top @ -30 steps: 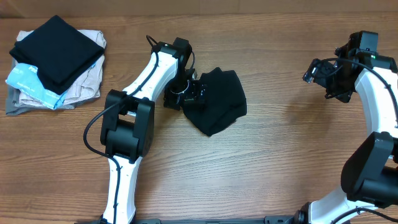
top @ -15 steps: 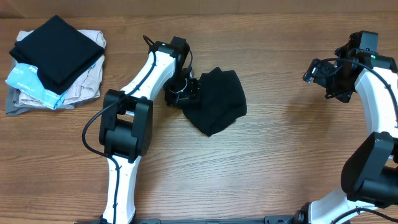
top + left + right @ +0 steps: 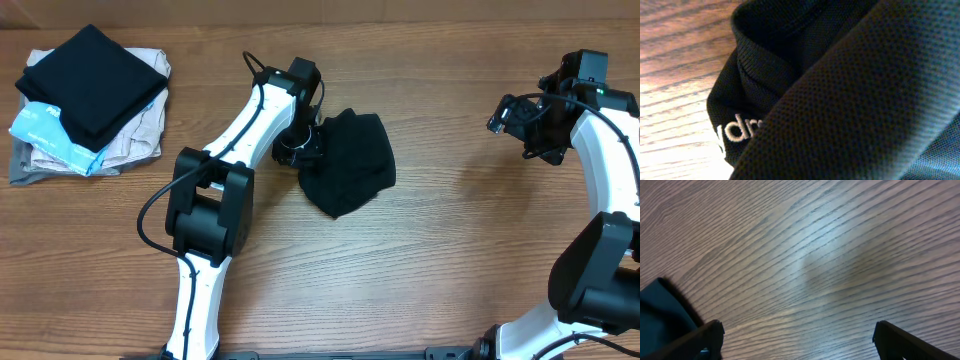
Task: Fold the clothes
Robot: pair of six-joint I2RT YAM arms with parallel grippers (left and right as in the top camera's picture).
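Observation:
My left gripper will next go up, swing to the left in the overhead view and let go of the shirt on the stack's black top (image 3: 95, 85), because folded clothes are lying there.
The clothes, one crumpled black shirt (image 3: 350, 165), lie bunched in the middle of the table. My left gripper (image 3: 312, 143) is down on the shirt's left edge, shut on the fabric. The left wrist view is filled with black mesh cloth (image 3: 850, 85), and white stitched letters (image 3: 740, 131) show on a fold. My own fingers are hidden by the cloth there. My right gripper (image 3: 508, 118) hangs above bare wood at the far right. Its jaws are wide open and empty (image 3: 799, 335), and a dark cloth corner (image 3: 660, 312) shows at the lower left.
A stack of folded garments (image 3: 85, 95), beige, light-blue and grey with a black one on top, sits at the table's back left corner. Bare wood (image 3: 450, 220) lies between the shirt and the right arm.
My left gripper has shut on the shirt's left edge, and the left arm has shifted slightly to the right. The right arm has not moved.

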